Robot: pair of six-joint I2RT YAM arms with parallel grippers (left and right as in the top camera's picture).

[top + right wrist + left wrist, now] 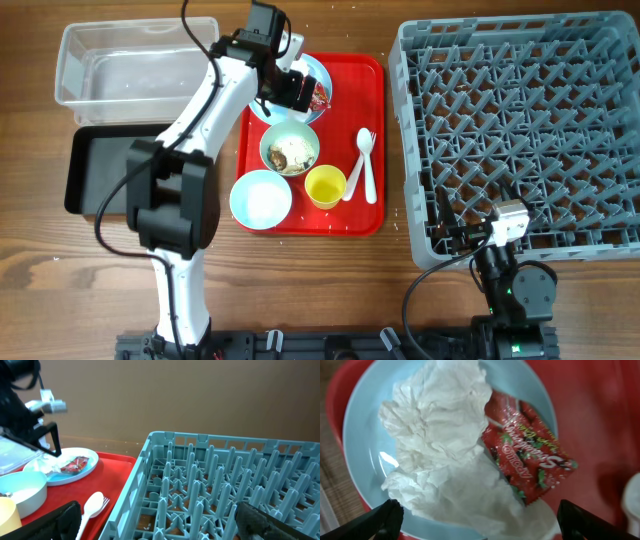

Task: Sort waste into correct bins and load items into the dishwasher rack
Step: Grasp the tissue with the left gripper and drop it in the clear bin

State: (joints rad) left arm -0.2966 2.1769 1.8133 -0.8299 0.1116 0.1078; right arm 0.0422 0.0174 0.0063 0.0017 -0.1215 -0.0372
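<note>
The left gripper moves down onto the near part of the crumpled white tissue next and closes. That part of the tissue lies below, between the open fingers.
My left gripper (290,88) is open and hovers low over the pale blue plate (318,70) at the back of the red tray. In the left wrist view its fingertips (477,512) straddle the crumpled white tissue (435,435) on the plate (360,435). The shiny red wrapper (525,455) lies beside the tissue. The pale green bowl (290,150) holds rice and brownish scraps. The pale blue bowl (261,198), yellow cup (325,186) and white spoon and fork (365,160) sit on the tray. My right gripper (500,225) is open and empty at the near edge of the grey rack (520,120).
The clear tub (130,65) stands at the back left, with the black tray (100,170) in front of it. The flat red tray (355,80) lies between the bins and the rack. The left arm stretches across the black tray's right side.
</note>
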